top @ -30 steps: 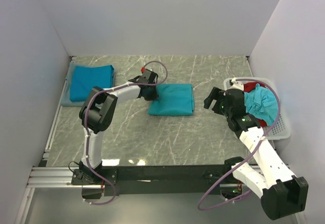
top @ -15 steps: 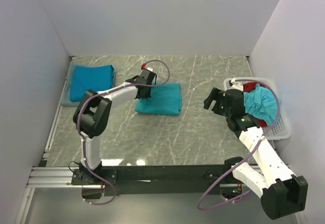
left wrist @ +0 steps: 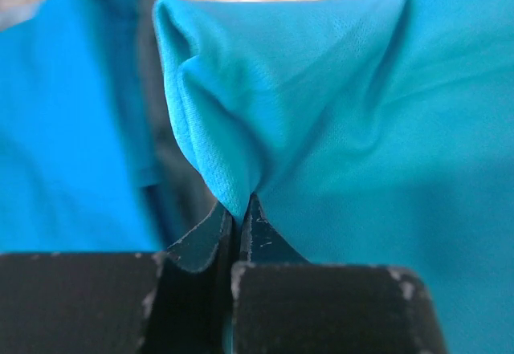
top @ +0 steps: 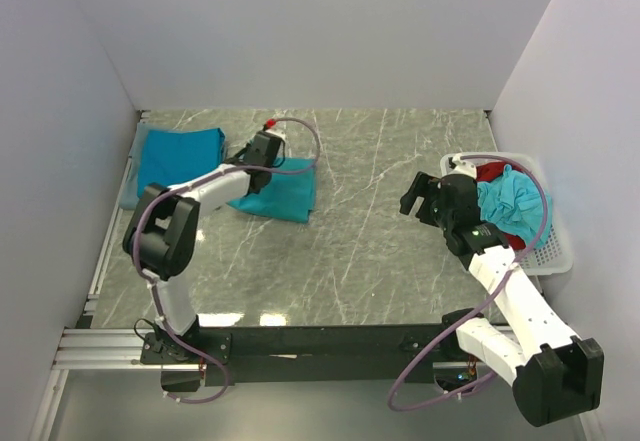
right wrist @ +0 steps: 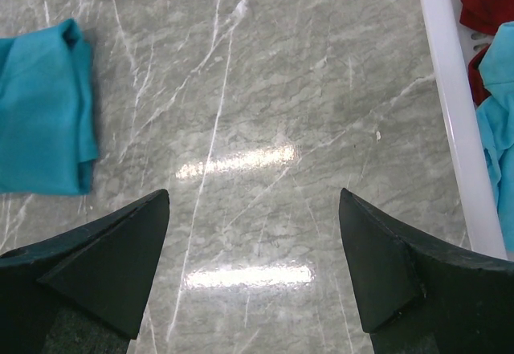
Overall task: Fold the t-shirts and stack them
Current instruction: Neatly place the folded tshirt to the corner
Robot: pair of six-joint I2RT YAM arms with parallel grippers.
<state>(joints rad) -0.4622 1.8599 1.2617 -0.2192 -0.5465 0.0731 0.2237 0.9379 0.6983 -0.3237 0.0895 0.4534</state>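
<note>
The second folded t-shirt [top: 178,156] [left wrist: 68,149] lies flat to the left of my left gripper in the top view, so next I lift the held t-shirt, move over there, lower it and release it.
A folded teal t-shirt [top: 280,193] lies on the marble table [top: 370,251], left of centre. My left gripper [top: 258,157] is shut on its far left edge; in the left wrist view the cloth [left wrist: 337,113] bunches between my closed fingertips [left wrist: 238,208]. A second folded teal t-shirt [top: 178,159] lies at the far left, also in the left wrist view [left wrist: 56,129]. My right gripper [top: 412,201] is open and empty above bare table, left of the basket. The held shirt shows at the left in the right wrist view [right wrist: 40,113].
A white lattice basket [top: 553,251] at the right edge holds a crumpled teal shirt [top: 512,206] and a red garment [top: 494,171]; its rim shows in the right wrist view [right wrist: 454,105]. White walls close in the table on three sides.
My left gripper has dragged the folded t-shirt leftward across the table, toward the shirt at the far left. The right arm has barely moved.
</note>
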